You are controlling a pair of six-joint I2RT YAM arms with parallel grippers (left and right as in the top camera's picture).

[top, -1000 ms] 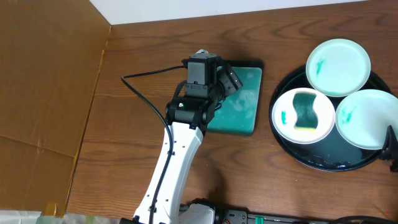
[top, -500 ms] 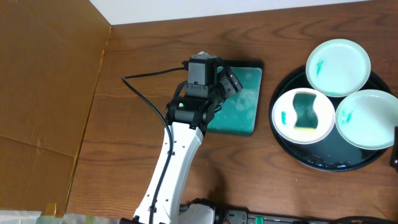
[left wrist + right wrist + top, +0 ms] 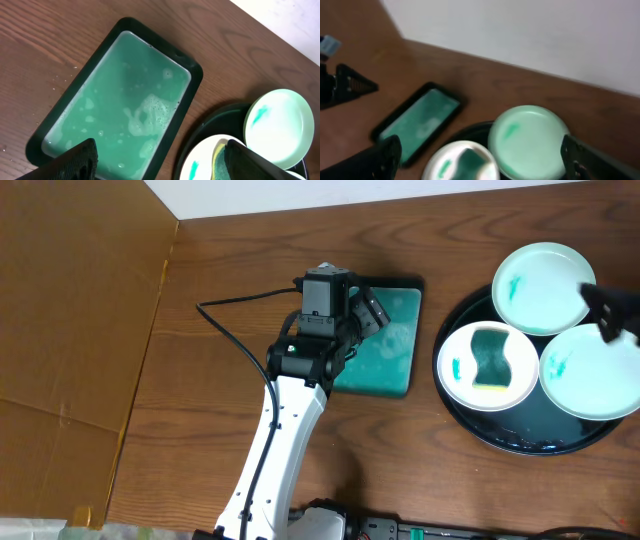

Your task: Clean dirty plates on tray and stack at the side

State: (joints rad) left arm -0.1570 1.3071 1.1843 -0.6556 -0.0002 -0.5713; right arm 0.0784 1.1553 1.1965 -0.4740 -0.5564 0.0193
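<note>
The right gripper moves down and left in the overhead view next, onto the plate's rim, which the sponge (image 3: 490, 360) leaves bare by the neighboring plates.
Three white plates lie on the round black tray (image 3: 470, 425) at the right: a far plate (image 3: 535, 280), a left plate (image 3: 462, 375) with a green and yellow sponge (image 3: 490, 360) on it, and a right plate (image 3: 590, 375). Each has a teal smear. My left gripper (image 3: 372, 315) is open and empty above the rectangular dish (image 3: 385, 355). My right gripper (image 3: 610, 310) is open and empty above the tray, between the far and right plates. The right wrist view, blurred, shows the far plate (image 3: 527, 135) and the left plate (image 3: 445, 165).
The rectangular black-rimmed dish (image 3: 120, 105) holds soapy teal water, left of the tray. A cardboard wall (image 3: 70, 310) stands at the far left. A black cable (image 3: 230, 330) runs from the left arm across the wood table.
My right arm has come up from the lower right edge to above the tray, between the far and right plates. The left arm, plates and sponge have not moved.
</note>
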